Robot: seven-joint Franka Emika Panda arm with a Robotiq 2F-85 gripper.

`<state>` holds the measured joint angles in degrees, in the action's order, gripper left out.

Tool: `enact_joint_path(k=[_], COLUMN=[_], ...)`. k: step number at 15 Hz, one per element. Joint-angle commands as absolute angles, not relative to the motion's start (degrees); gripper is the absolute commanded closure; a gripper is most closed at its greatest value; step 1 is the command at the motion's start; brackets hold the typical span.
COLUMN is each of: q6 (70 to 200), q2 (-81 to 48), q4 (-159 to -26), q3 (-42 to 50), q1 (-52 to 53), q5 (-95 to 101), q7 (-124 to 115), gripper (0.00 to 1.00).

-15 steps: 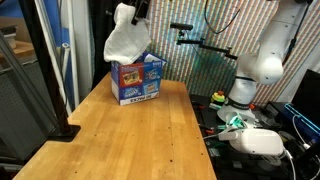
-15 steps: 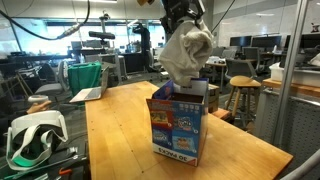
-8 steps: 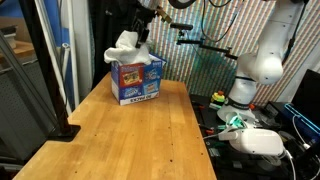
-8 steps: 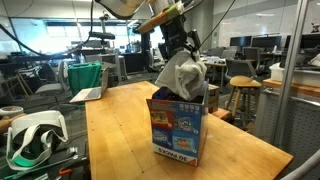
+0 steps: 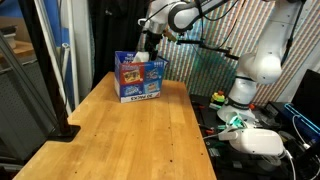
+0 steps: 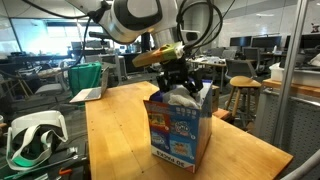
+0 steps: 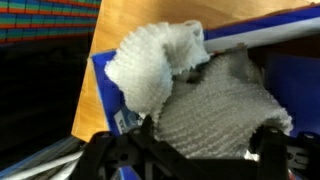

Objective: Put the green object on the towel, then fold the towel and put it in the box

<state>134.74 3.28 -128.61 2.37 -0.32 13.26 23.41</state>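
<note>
My gripper moves back and down into the open top (image 6: 186, 97) of the blue printed box (image 6: 178, 128) next and releases the white towel, since the opening lies below my gripper.
The blue printed box (image 5: 140, 78) (image 6: 178, 128) stands at the far end of the wooden table. My gripper (image 5: 150, 50) (image 6: 176, 82) reaches down to its open top, shut on the cream towel (image 6: 182, 97). In the wrist view the bunched towel (image 7: 190, 95) fills the space between my two dark fingers (image 7: 100, 152), and the gripper (image 7: 190, 152) sits just over the box's open top (image 7: 103, 85). A fold of towel bulges over the box rim at the left.
The wooden table (image 5: 130, 140) (image 6: 112, 120) runs out in front of the box. A black stand (image 5: 50, 70) rises at one table edge. A white headset (image 6: 35, 138) lies beside the table, and a stool (image 6: 245, 92) stands behind it.
My gripper has come down with the hanging towel from high above the box to just over its opening. Most of the towel is now inside the box.
</note>
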Motion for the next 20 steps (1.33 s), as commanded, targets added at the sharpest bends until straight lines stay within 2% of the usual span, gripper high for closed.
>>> enact_joint_path(k=[1,12,20], q6=[138.1,148.0,148.2], q2=[5.6,13.5,7.0], q4=[-133.5,-140.0,-138.3], q3=[3.6,-0.1,-4.6], q1=[-2.0,2.3,3.3], q5=[13.6,7.7,16.4], q7=[24.6,20.9,14.6], gripper=[0.47,0.47,0.47])
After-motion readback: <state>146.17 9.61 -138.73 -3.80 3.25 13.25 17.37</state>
